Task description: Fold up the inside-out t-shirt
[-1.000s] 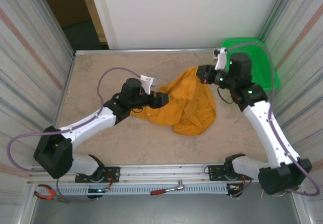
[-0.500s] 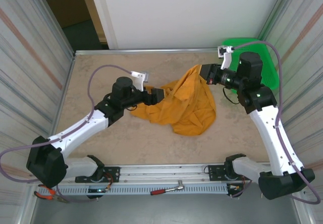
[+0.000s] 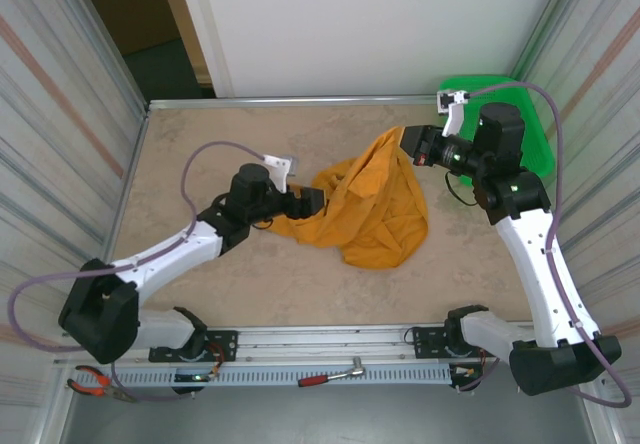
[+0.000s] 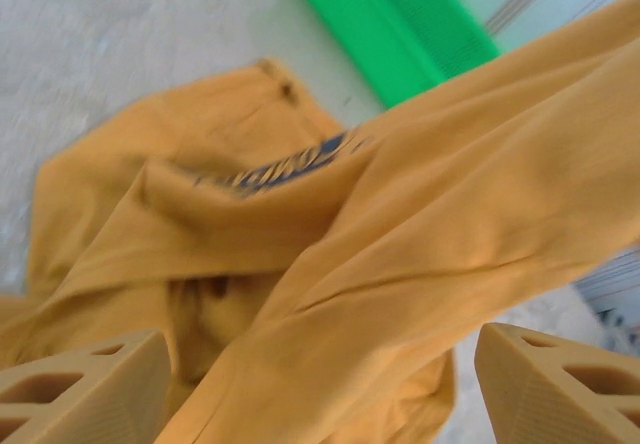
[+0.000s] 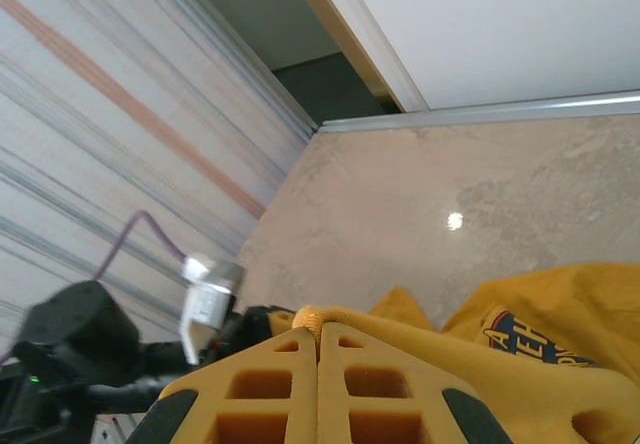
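Next, my left gripper lowers, away from the shirt's raised edge, onto the shirt's low end (image 3: 283, 227) beneath it, since that end still lies on the tabletop.
The orange-yellow inside-out t-shirt (image 3: 372, 209) lies crumpled in the middle of the table, its far corner lifted. My right gripper (image 3: 410, 145) is shut on that raised edge; a small roll of cloth (image 5: 318, 318) sticks out between its fingertips, and the navy logo (image 5: 522, 340) shows just beyond. My left gripper (image 3: 318, 202) is at the shirt's left side, open. Its two fingers (image 4: 85, 389) stand wide apart, with a taut fold of the t-shirt (image 4: 420, 234) running between and above them. The logo (image 4: 285, 164) is partly tucked under that fold.
A green plastic basket (image 3: 520, 114) stands in the back right corner, close behind the right wrist. Striped walls close in both sides of the table (image 3: 200, 154). Pliers (image 3: 92, 384) and a ratchet tool (image 3: 330, 375) lie on the front rail.
The left gripper's jaws have spread wider and it has shifted slightly at the shirt's left side. The right gripper has drawn the pinched edge a little back and to the right.
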`<act>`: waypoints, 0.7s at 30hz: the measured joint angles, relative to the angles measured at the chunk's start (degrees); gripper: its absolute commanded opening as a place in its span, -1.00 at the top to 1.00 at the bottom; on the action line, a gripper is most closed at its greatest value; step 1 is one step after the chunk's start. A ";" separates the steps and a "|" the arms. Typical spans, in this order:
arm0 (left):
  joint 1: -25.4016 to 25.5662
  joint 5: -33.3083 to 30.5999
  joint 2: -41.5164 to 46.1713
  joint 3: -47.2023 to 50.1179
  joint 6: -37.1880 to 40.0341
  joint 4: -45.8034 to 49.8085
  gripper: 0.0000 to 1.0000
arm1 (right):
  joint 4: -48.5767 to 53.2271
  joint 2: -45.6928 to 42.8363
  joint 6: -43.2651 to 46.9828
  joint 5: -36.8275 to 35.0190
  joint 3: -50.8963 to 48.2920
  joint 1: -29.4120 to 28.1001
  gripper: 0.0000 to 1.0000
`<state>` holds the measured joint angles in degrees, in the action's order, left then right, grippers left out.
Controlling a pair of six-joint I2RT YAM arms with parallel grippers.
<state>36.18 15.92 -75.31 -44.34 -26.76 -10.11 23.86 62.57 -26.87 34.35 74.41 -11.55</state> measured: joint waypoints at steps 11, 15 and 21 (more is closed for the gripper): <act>-4.11 -14.78 -10.80 -3.41 -3.52 11.45 -0.62 | -1.14 0.07 -1.18 0.09 2.64 0.83 1.00; -4.52 -15.74 -18.67 -9.97 -5.27 15.54 -0.59 | -1.60 0.09 -1.64 0.04 2.67 0.83 1.00; -3.91 -10.84 -26.53 -11.74 -7.56 15.93 1.00 | -1.60 1.09 -2.47 0.07 4.52 1.31 1.00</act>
<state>32.27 5.08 -101.84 -56.07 -34.33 5.82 22.26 63.66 -29.34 34.41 78.94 -10.24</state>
